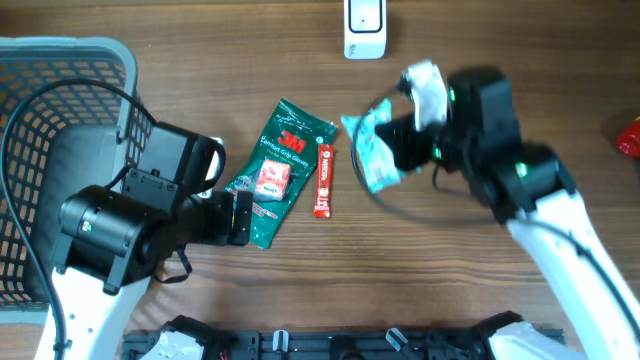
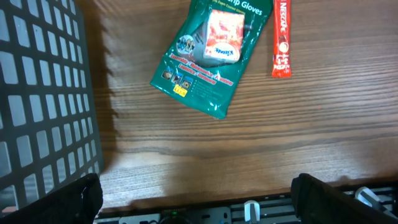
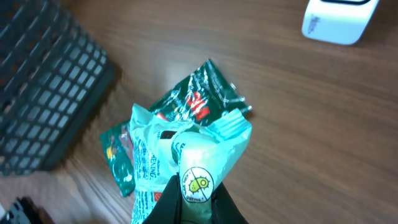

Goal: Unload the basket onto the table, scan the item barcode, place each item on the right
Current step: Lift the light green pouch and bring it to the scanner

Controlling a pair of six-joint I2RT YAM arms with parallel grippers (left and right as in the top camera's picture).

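My right gripper should move outward to the scanner (image 1: 364,30), then toward the red object, and down to release the packet beside it, since the tabletop there is clear.
My right gripper (image 1: 398,146) (image 3: 198,200) is shut on a light teal packet (image 1: 372,150) (image 3: 186,146), pinching its lower end and holding it up above the wooden table. The face toward the wrist camera carries a round germ sticker and print; no barcode shows on it. A white scanner (image 1: 364,30) (image 3: 339,22) stands at the table's far edge, beyond the packet. My left gripper (image 1: 240,218) (image 2: 202,199) is open and holds nothing, high over the table near the front edge, just short of a green glove packet (image 1: 283,165) (image 2: 211,53).
A red Nescafe stick (image 1: 323,180) (image 2: 282,40) lies right of the green packet. A grey mesh basket (image 1: 60,60) (image 2: 37,93) (image 3: 43,81) fills the left side. A red object (image 1: 630,135) sits at the right edge.
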